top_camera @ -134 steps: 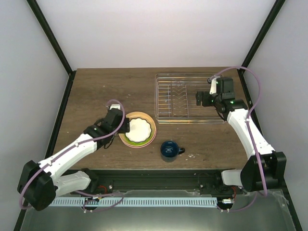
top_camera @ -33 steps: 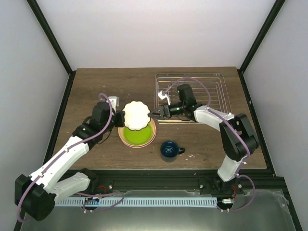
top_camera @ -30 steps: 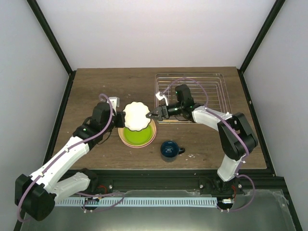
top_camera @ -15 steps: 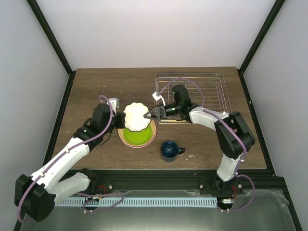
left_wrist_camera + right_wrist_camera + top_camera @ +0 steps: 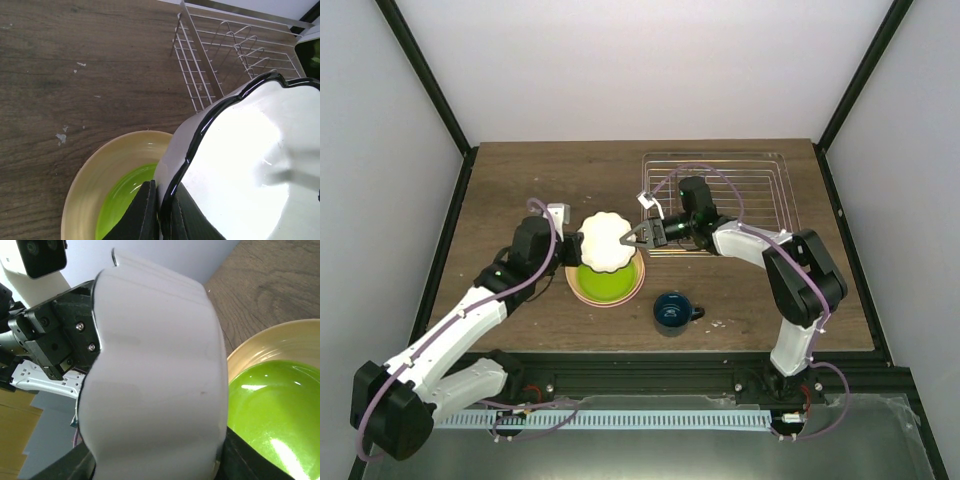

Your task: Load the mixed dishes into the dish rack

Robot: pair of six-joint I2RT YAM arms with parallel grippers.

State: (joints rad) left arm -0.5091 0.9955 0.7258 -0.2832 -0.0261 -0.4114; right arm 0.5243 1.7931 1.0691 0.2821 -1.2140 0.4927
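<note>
My right gripper swings outward and to its right in the top view to the rack's empty far corner next, lowers the bowl (image 5: 603, 240) and releases.
A white scalloped bowl (image 5: 603, 240) (image 5: 250, 165) (image 5: 150, 380) hangs tilted just above a stack of dishes. My left gripper (image 5: 572, 250) (image 5: 162, 192) is shut on its left rim, one finger inside and one outside. From the rack side, my right gripper (image 5: 636, 236) (image 5: 152, 465) has its fingers against both sides of the bowl's right edge. Under the bowl, a lime green dish (image 5: 605, 283) (image 5: 125, 195) (image 5: 270, 400) sits inside an orange-yellow one (image 5: 638, 285) (image 5: 100, 165) (image 5: 260, 340). The wire dish rack (image 5: 715, 156) (image 5: 225, 60) stands at the back right.
A dark blue mug (image 5: 672, 311) sits on the table in front of the stack, handle to the right. The rack's left wall lies just right of the stack, under my right gripper. Black frame posts edge the table on both sides.
My right gripper has come left from the rack's edge to the white bowl and closed its fingers onto it. The left gripper has closed on the bowl and raised it.
</note>
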